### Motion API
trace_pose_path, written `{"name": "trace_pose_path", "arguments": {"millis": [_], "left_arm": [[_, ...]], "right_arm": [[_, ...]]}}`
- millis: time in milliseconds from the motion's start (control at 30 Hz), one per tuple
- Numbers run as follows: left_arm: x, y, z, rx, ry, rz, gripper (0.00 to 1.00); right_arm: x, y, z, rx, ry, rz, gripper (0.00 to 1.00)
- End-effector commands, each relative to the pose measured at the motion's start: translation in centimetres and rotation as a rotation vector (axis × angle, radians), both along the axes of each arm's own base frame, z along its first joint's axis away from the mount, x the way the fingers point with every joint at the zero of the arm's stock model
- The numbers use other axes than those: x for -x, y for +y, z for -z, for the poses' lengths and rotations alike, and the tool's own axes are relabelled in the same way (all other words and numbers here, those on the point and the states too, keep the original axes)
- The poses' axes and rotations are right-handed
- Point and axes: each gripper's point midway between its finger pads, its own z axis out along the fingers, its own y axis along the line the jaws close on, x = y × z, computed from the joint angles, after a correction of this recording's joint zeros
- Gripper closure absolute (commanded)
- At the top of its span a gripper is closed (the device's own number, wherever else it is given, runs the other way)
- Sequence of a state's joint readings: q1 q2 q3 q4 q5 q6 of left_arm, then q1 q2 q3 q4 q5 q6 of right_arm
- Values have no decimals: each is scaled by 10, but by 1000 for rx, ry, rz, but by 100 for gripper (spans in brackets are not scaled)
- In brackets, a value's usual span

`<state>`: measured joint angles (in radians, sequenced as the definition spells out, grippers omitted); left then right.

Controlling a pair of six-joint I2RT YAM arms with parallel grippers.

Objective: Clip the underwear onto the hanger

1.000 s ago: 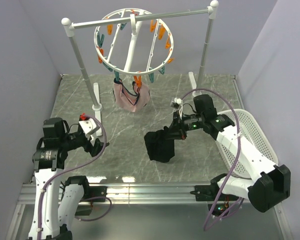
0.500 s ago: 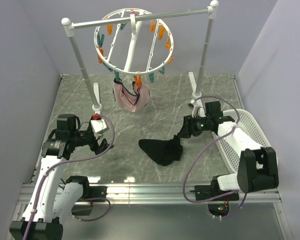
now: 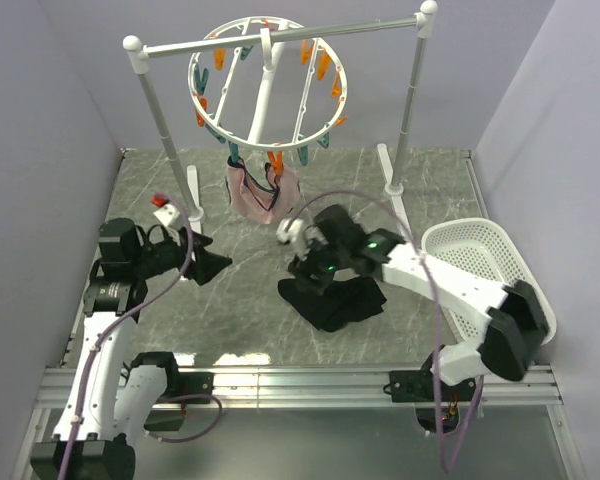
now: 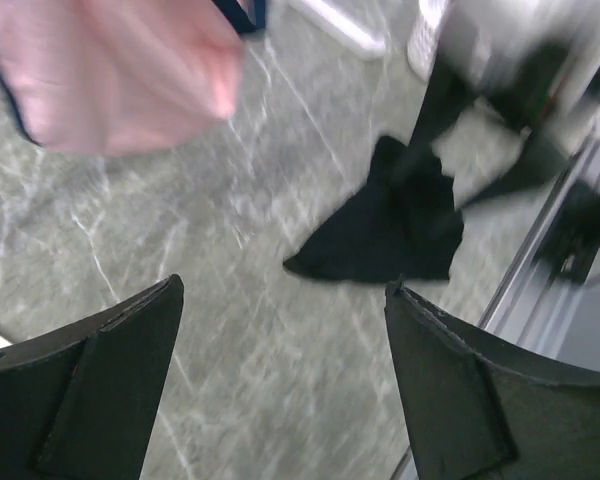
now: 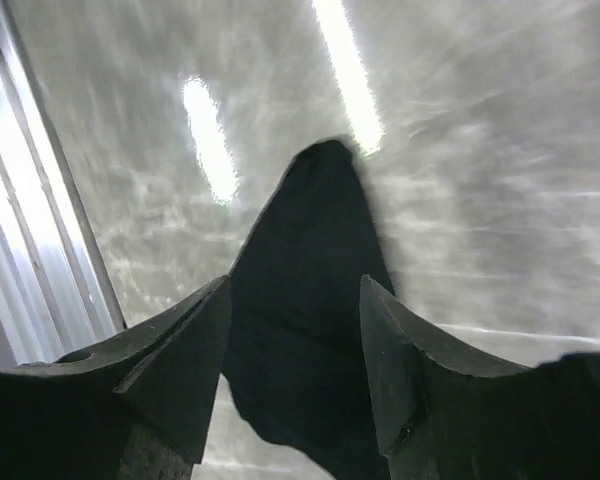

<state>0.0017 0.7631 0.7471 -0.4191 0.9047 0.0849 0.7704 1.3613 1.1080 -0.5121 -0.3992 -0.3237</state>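
My right gripper is open, and the underwear's narrow tip is below and beyond its fingers. It should move down and to the left in the top view next, onto this tip.
The black underwear [image 3: 342, 305] lies crumpled on the marble table, right of centre. My right gripper [image 3: 302, 272] hangs open just over its left end. In the right wrist view the dark cloth [image 5: 305, 230] fills the gap of the right gripper [image 5: 292, 283], with both fingers apart from it. My left gripper [image 3: 212, 258] is open and empty, high at the left and pointing toward the underwear [image 4: 390, 225]; nothing sits inside the left gripper [image 4: 285, 285]. The hanger [image 3: 268, 85], a white ring with orange and teal pins, hangs from the rail at the back.
A pink garment [image 3: 263, 192] hangs clipped under the hanger's front rim, and it shows blurred in the left wrist view [image 4: 110, 70]. The white-and-silver rail stand [image 3: 160, 130] has feet on the table at back left and back right. A white basket [image 3: 485, 255] stands at the right edge.
My right gripper has opened and let the underwear drop flat on the table, then swung left over it. The left gripper has turned toward the middle.
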Motion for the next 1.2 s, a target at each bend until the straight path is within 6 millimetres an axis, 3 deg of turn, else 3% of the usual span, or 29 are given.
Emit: {"name": "trace_pose_path", "arguments": {"millis": [0,33,67,167,233,267,333,367,533,767,833,900,933,1000,1033,1100,1133,1167], "left_arm": [[-6,6,-45,172,-8,-64,12],[-6,8,-48,199,16,-81,12],[-5,9,-50,211,19,-76,13],[-7,16,-54,225,16,-113,12],[-6,17,-56,223,4,-120,12],[-5,18,-55,218,4,-127,12],[-3,18,-54,207,-5,-126,12],[-3,19,-54,198,-11,-126,12],[-3,27,-52,130,-44,-182,12],[-6,27,-56,143,-52,-188,12],[-8,28,-55,146,-45,-187,12],[-8,27,-57,144,-46,-182,12],[-8,28,-57,144,-46,-182,12],[-8,28,-59,141,-55,-182,13],[-7,28,-60,142,-58,-182,13],[-5,26,-62,153,-63,-175,13],[-3,24,-60,162,-55,-170,13],[-2,23,-61,174,-58,-167,12]], "right_arm": [[-3,13,30,165,-25,10,38],[4,26,34,186,-30,-22,38],[-1,30,49,242,-30,-10,37],[-13,61,53,290,-65,-20,34],[-17,69,71,354,-52,-30,33],[-22,80,65,342,-67,-30,31],[-22,83,84,398,-30,-46,30],[-26,90,81,396,-31,-51,30],[-12,74,116,554,84,-111,31],[-7,48,129,673,107,-120,31],[-6,43,129,692,115,-124,37],[-3,43,124,680,129,-139,50],[-3,45,117,662,125,-141,69],[-4,50,103,610,124,-137,94],[-6,54,86,566,105,-126,100],[-8,62,59,473,86,-122,100],[-7,64,28,394,47,-118,100],[-5,66,11,337,38,-126,100]]}}
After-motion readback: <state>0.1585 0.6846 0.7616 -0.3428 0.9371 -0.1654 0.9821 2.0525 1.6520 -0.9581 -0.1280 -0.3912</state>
